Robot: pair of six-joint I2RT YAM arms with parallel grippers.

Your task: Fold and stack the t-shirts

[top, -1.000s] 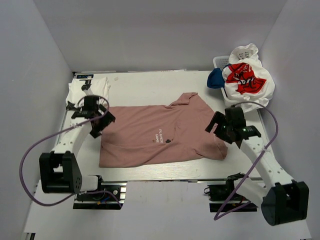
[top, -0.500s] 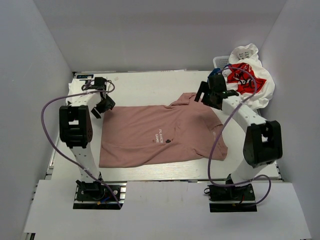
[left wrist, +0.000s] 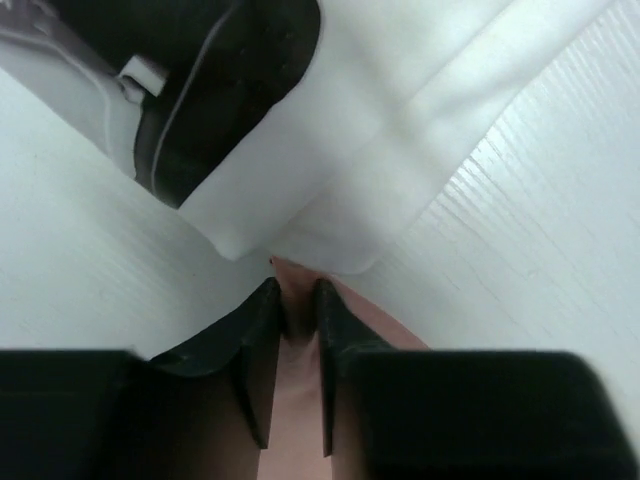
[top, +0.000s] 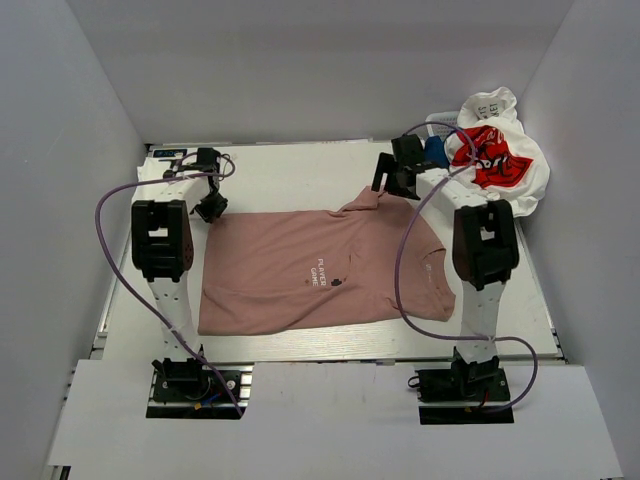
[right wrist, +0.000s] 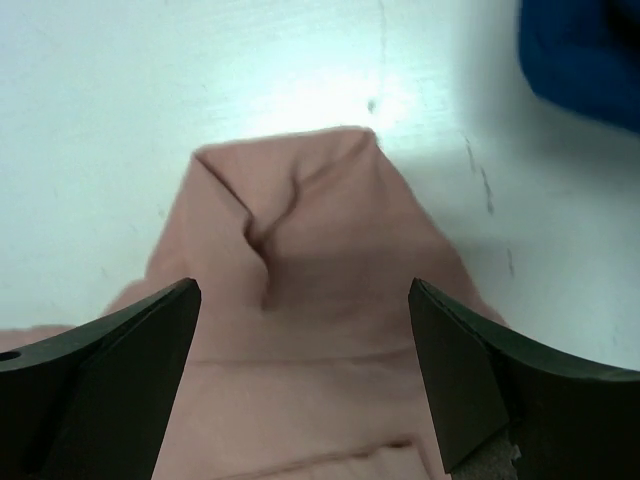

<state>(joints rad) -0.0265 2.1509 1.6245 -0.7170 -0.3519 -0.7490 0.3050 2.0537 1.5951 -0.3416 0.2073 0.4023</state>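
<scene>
My right gripper has its fingers spread, but the far edge of the pink t-shirt's sleeve tip (top: 369, 189) (right wrist: 290, 146) is still beyond them, so it should next go down and slightly outward onto it.
A dusty-pink t-shirt (top: 320, 270) lies spread flat across the middle of the table, with small dark print on its chest. My left gripper (top: 210, 208) is at its far left corner. In the left wrist view the gripper (left wrist: 297, 305) is pinched shut on that pink corner (left wrist: 295, 410), right beside a folded white t-shirt (left wrist: 400, 150). My right gripper (top: 386, 186) hovers over the far right sleeve. In the right wrist view the gripper (right wrist: 300, 300) is wide open, and the sleeve tip (right wrist: 310, 220) lies between its fingers untouched.
A white t-shirt with a red graphic (top: 497, 160) is heaped at the back right over a white slotted basket (top: 440, 122). A navy t-shirt (top: 434, 152) lies against it, close to my right gripper, and shows as blue cloth (right wrist: 590, 50) in the right wrist view. Grey walls enclose the table.
Both arms have reached out from the near side to the shirt's far edge. The left gripper has closed on the pink corner. The right gripper stayed open and moved over the sleeve.
</scene>
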